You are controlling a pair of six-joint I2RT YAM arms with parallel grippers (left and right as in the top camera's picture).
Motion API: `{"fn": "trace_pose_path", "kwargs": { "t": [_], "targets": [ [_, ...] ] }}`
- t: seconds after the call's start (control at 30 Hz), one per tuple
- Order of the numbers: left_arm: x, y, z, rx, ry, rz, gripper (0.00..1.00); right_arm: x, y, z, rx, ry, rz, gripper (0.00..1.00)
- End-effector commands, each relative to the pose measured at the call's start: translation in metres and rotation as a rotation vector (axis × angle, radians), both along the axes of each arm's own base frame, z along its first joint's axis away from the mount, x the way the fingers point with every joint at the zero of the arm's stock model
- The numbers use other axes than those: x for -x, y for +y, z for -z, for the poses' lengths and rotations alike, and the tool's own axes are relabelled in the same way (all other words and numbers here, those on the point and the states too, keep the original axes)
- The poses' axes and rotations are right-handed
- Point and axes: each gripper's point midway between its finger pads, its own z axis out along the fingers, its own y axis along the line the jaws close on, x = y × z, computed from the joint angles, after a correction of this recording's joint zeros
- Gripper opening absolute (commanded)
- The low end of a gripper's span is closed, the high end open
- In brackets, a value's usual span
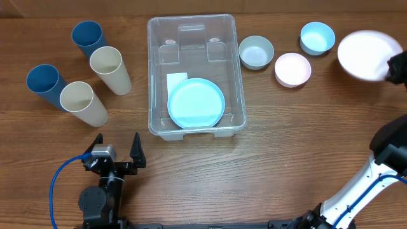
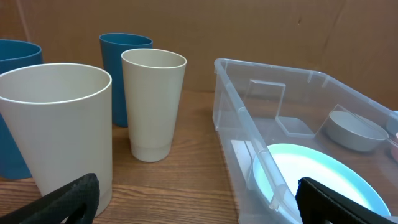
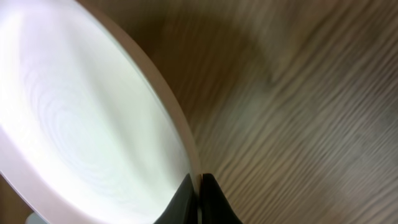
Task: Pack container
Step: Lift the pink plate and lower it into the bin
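Note:
My right gripper needs to move past the bowls to the container next, then lower the white plate over the light blue plate (image 1: 196, 103).
The clear plastic container (image 1: 156, 95) stands mid-table with a light blue plate (image 1: 196, 102) and a white label (image 1: 176, 81) on its base; it also shows in the left wrist view (image 2: 236, 124). My right gripper (image 1: 393, 69) at the far right is shut on the rim of a white plate (image 1: 362, 55), held above the table and blurred. In the right wrist view the fingers (image 3: 199, 186) pinch the plate's (image 3: 81, 124) edge. My left gripper (image 1: 116, 151) is open and empty near the front left, in front of the cups.
Two blue cups (image 1: 88, 37) (image 1: 44, 81) and two cream cups (image 1: 109, 67) (image 1: 82, 102) stand left of the container. A grey bowl (image 1: 256, 52), a pink bowl (image 1: 292, 69) and a light blue bowl (image 1: 317, 37) sit to its right.

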Motion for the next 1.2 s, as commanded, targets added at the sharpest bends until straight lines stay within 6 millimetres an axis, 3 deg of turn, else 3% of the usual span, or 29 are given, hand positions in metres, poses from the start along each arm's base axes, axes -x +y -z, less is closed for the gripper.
{"fn": "trace_pose_path", "kwargs": {
  "t": [0.0, 0.07, 0.13, 0.2, 0.33, 0.5, 0.63, 0.83, 0.97, 1.07, 1.1, 1.17],
  "targets": [
    [0.0, 0.002, 0.0, 0.008, -0.003, -0.01, 1.0, -0.022, 0.048, -0.094, 0.074, -0.206, -0.129, 0.04],
    [0.0, 0.002, 0.0, 0.008, -0.003, -0.01, 1.0, -0.028, 0.088, -0.119, 0.09, -0.252, -0.229, 0.04],
    [0.0, 0.002, 0.0, 0.008, -0.003, -0.01, 1.0, -0.034, 0.141, -0.137, 0.096, -0.284, -0.353, 0.04],
    [0.0, 0.002, 0.0, 0.008, -0.003, -0.01, 1.0, -0.039, 0.211, -0.147, 0.087, -0.31, -0.507, 0.04],
    [0.0, 0.002, 0.0, 0.008, -0.003, -0.01, 1.0, -0.036, 0.325, -0.145, 0.093, -0.314, -0.768, 0.04],
    [0.0, 0.002, 0.0, 0.008, -0.003, -0.01, 1.0, -0.005, 0.421, -0.123, 0.199, -0.234, -0.998, 0.04],
    [0.0, 0.002, 0.0, 0.008, -0.003, -0.01, 1.0, 0.01, 0.457, -0.077, 0.23, -0.143, -1.091, 0.04],
    [0.0, 0.002, 0.0, 0.008, -0.003, -0.01, 1.0, 0.03, 0.456, 0.013, 0.207, 0.051, -1.111, 0.04],
    [0.0, 0.002, 0.0, 0.008, -0.003, -0.01, 1.0, 0.035, 0.459, 0.038, 0.182, 0.072, -1.122, 0.04],
    [0.0, 0.002, 0.0, 0.008, -0.003, -0.01, 1.0, 0.038, 0.461, 0.044, 0.17, 0.079, -1.126, 0.04],
    [0.0, 0.002, 0.0, 0.008, -0.003, -0.01, 1.0, 0.038, 0.461, 0.044, 0.17, 0.078, -1.126, 0.08],
    [0.0, 0.002, 0.0, 0.008, -0.003, -0.01, 1.0, 0.038, 0.461, 0.044, 0.171, 0.079, -1.134, 0.35]
  ]
}}
